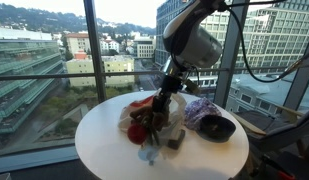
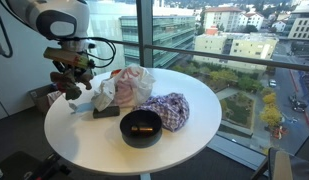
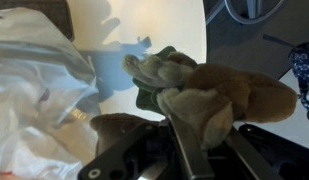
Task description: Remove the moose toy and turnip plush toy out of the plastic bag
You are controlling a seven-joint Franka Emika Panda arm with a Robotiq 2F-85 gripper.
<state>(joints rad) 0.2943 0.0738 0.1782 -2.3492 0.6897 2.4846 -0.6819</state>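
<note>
The tan limb will next go down in my gripper for release on the bare tabletop (image 1: 157, 154) (image 3: 119, 40) beside the small dark block, clear of the bag.
My gripper (image 2: 70, 80) is shut on the brown moose toy (image 3: 209, 95) and holds it above the white round table, left of the plastic bag (image 2: 122, 88). In the wrist view the moose's tan antler sits between the fingers (image 3: 199, 125), and the crumpled clear bag (image 3: 34, 90) lies at the left. In an exterior view the gripper (image 1: 162, 100) hangs over the bag (image 1: 149, 118), with something red showing (image 1: 137, 132) in or by it. I cannot make out the turnip plush toy for certain.
A black bowl (image 2: 141, 127) stands at the table's front, also seen in an exterior view (image 1: 216, 127). A purple patterned cloth (image 2: 168, 108) lies beside it. A small dark block (image 1: 175, 139) lies near the bag. Large windows stand behind the round table (image 2: 94, 140).
</note>
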